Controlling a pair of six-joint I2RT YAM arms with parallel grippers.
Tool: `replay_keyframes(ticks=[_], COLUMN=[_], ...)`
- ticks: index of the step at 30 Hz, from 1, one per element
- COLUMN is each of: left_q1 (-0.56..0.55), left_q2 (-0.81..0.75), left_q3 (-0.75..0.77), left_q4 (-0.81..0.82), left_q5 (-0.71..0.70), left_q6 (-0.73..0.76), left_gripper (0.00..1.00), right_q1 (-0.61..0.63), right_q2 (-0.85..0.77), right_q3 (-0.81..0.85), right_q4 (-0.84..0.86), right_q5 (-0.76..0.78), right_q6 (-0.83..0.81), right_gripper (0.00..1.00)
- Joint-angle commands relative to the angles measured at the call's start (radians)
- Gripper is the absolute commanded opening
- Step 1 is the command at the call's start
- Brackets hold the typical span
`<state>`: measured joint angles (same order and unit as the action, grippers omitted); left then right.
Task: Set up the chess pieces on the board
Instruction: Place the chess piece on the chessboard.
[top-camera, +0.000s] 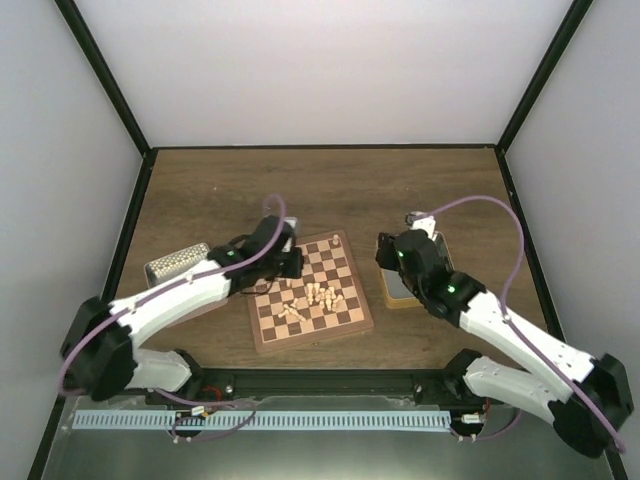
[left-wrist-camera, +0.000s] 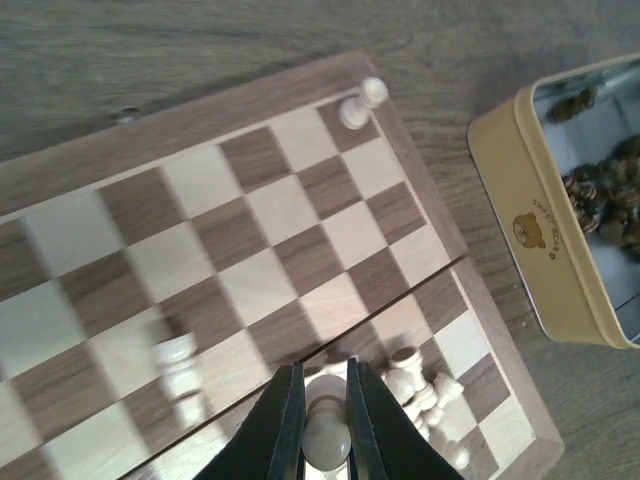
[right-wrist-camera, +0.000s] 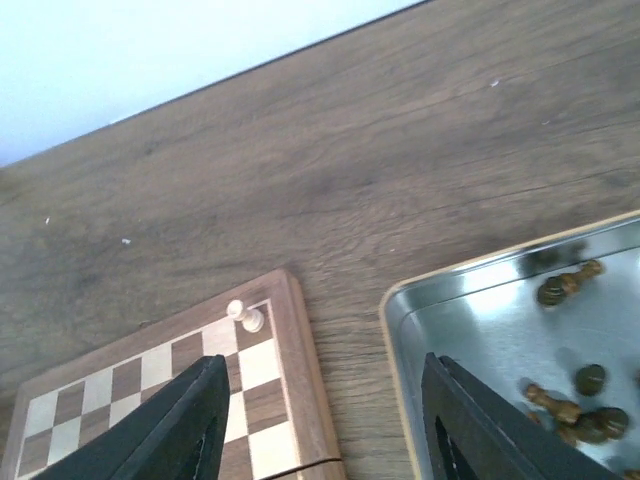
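Note:
My left gripper moves across the board and down onto the pale square (top-camera: 339, 253) (left-wrist-camera: 373, 167) beside the corner piece along the board's tin-side edge next, since that square is empty.
The board (top-camera: 343, 320) lies between my arms. Several pale chess pieces (top-camera: 308, 298) lie heaped on its near half, and one pale piece (top-camera: 336, 240) stands on the far right corner square. My left gripper (top-camera: 289, 264) hovers over the board's left part. In the left wrist view it (left-wrist-camera: 325, 378) is shut on a pale piece (left-wrist-camera: 328, 438), with the heap (left-wrist-camera: 428, 388) just to its right. My right gripper (top-camera: 384, 250) is open and empty over the table between the board's rim (right-wrist-camera: 300, 360) and the tin (right-wrist-camera: 455, 325). The corner piece also shows in the right wrist view (right-wrist-camera: 245, 316).
A yellow-rimmed tin (top-camera: 404, 297) right of the board holds several dark brown pieces (right-wrist-camera: 575, 395). A silver tin (top-camera: 176, 262) lies left of the board under my left arm. Another pale piece (left-wrist-camera: 178, 366) on the board looks blurred. Black frame posts border the table.

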<state>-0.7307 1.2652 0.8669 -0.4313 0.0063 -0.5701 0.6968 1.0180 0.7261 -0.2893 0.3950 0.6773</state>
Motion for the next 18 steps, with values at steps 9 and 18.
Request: replay_keyframes(ticks=[9,18], left_q1=[-0.129,-0.138], left_q2=[0.498,0.694], left_q3=[0.393,0.562], left_q4=[-0.142,-0.152], left_q5=[-0.172,-0.172], left_q6=[0.079,0.099], left_gripper=[0.04,0.04], right_q1=[0.001,0.001], right_q2=[-0.252,-0.282], right_q3=[-0.115,-0.178], right_q4=[-0.041,0.017], right_q5=[0.165,0.152], right_q6=[0.07,0.048], right_gripper=[0.61,0.64])
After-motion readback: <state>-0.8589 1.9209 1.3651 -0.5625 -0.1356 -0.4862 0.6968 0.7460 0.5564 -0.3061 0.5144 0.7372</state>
